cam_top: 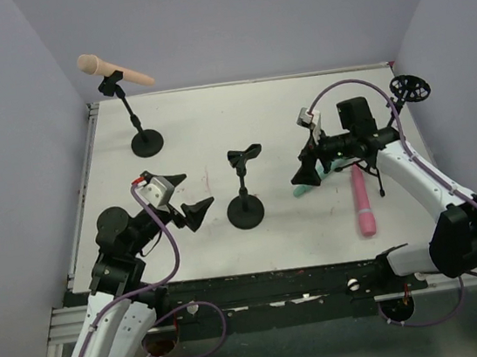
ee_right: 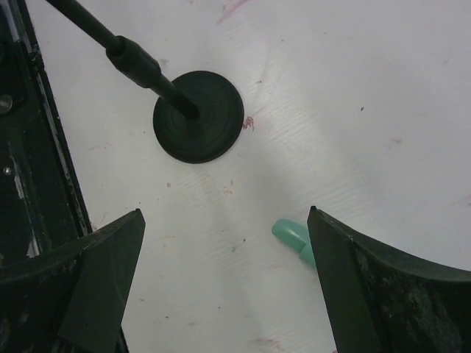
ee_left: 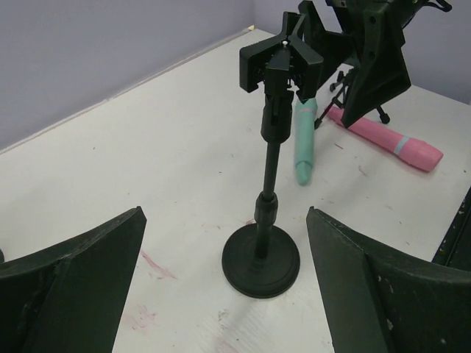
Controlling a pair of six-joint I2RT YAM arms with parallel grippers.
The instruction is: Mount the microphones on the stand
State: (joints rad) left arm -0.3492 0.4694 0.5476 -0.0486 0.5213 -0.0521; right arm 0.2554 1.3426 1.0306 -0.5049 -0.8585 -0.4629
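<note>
I will turn my right gripper, lower its open fingers around the mint-teal microphone's body [cam_top: 335, 166] [ee_right: 307, 254] and close them. The mint-teal microphone lies below, and its tip is beside one finger only.
A peach-tan microphone [cam_top: 114, 70] sits clipped in the far left stand [cam_top: 137, 121]. The middle stand [cam_top: 244, 186] [ee_left: 268, 169] has an empty clip [ee_left: 283, 62]. A mint-teal microphone [ee_left: 304, 143] lies flat on the table right of that stand; only its tip [ee_right: 291, 234] shows in the right wrist view. A pink microphone [cam_top: 362, 202] [ee_left: 390, 140] lies further right. My right gripper [cam_top: 303, 170] [ee_right: 224, 213] hovers open over the teal one, whose tip lies by the right finger, unheld. My left gripper [cam_top: 190, 195] [ee_left: 224, 213] is open and empty, facing the middle stand's base [ee_left: 261, 257].
A black tripod-type stand [cam_top: 409, 87] is partly hidden behind the right arm at the far right. Purple-grey walls close the table [cam_top: 213, 120] at the back and sides. The middle stand's round base [ee_right: 199, 118] lies just ahead of my right fingers.
</note>
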